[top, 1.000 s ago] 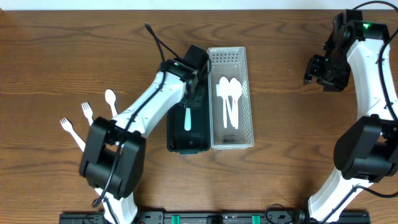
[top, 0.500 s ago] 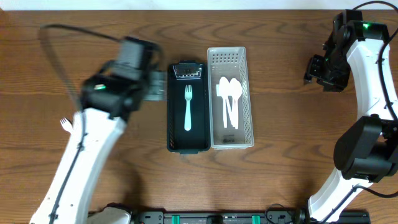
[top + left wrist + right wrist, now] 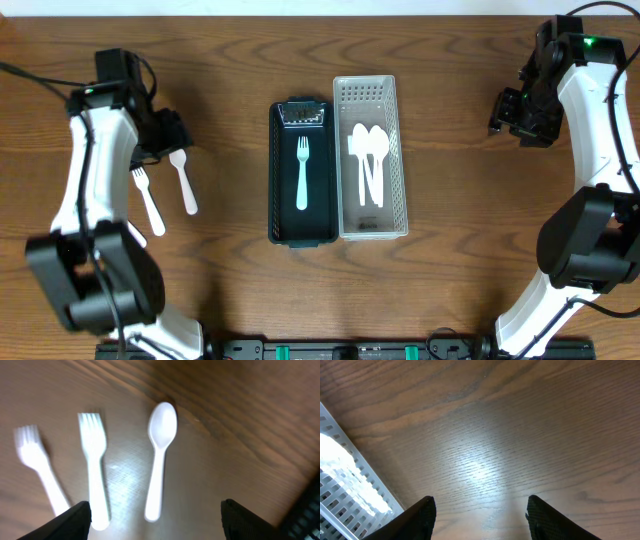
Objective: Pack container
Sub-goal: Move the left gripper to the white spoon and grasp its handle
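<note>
My left gripper comes down around the loose white spoon's neck next and closes.
A black container [image 3: 276, 200] holds one white fork [image 3: 301, 172]. Beside it on the right, a white basket [image 3: 402, 150] holds several white spoons [image 3: 368, 160]. My left gripper [image 3: 165, 138] is open and empty above loose cutlery at the left. In the left wrist view, its open fingers [image 3: 155, 521] hang over a white spoon [image 3: 161, 455] and two white forks [image 3: 94, 470] [image 3: 37, 467]. The loose spoon [image 3: 184, 180] and one fork [image 3: 148, 198] show overhead. My right gripper [image 3: 515, 115] is open and empty at the far right [image 3: 480, 515].
The white basket's corner [image 3: 350, 485] shows at the left of the right wrist view, with bare wood under the fingers. The left arm's body covers part of the table's left side.
My left arm has swung from over the black container to the far left, above the loose cutlery. The fork stays in the black container. The right arm has not moved.
</note>
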Available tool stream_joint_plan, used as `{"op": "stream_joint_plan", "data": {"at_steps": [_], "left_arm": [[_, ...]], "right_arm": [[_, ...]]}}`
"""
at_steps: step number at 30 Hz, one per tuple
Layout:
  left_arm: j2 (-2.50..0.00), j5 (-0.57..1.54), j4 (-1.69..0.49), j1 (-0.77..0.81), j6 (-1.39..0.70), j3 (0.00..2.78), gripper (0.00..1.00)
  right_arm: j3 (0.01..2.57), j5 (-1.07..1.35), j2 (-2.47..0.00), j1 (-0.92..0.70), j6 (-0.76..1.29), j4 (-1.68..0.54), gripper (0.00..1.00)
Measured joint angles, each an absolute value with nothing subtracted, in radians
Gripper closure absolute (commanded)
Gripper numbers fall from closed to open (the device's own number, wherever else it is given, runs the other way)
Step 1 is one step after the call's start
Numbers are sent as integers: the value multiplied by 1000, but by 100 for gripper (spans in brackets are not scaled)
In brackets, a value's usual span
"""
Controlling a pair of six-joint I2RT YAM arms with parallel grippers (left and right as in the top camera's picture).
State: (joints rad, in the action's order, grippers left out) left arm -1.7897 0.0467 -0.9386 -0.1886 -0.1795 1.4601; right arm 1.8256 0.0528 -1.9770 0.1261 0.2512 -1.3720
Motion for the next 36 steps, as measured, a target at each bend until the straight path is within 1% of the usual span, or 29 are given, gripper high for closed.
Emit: {"op": "stream_joint_plan", "data": {"at_steps": [6, 21, 24, 28, 30, 33, 35, 36], "left_arm": [[-1928, 91, -896, -182, -175, 1449, 25], [-2068, 106, -859, -181, -160, 1449, 24], [-2086, 105, -863, -181, -159, 1448, 26], [-2086, 106, -863, -181, -158, 1448, 32], [-2086, 105, -864, -181, -158, 1446, 43], [-2086, 102, -864, -181, -149, 1443, 49], [-2085, 100, -865, -181, -146, 1441, 57], [-2085, 99, -867, -181, -141, 1440, 59]], "right_arm": [[1826, 53, -1977, 126, 249, -1372, 38], [1826, 53, -1977, 126, 244, -1370, 38], [1826, 53, -1977, 126, 244, -1367, 38], [1826, 53, -1977, 126, 243, -1367, 38], [1826, 53, -1977, 126, 243, -1367, 38], [1826, 53, -1977, 126, 241, -1367, 38], [1826, 53, -1977, 126, 241, -1368, 38], [1826, 53, -1977, 126, 241, -1368, 38]]}}
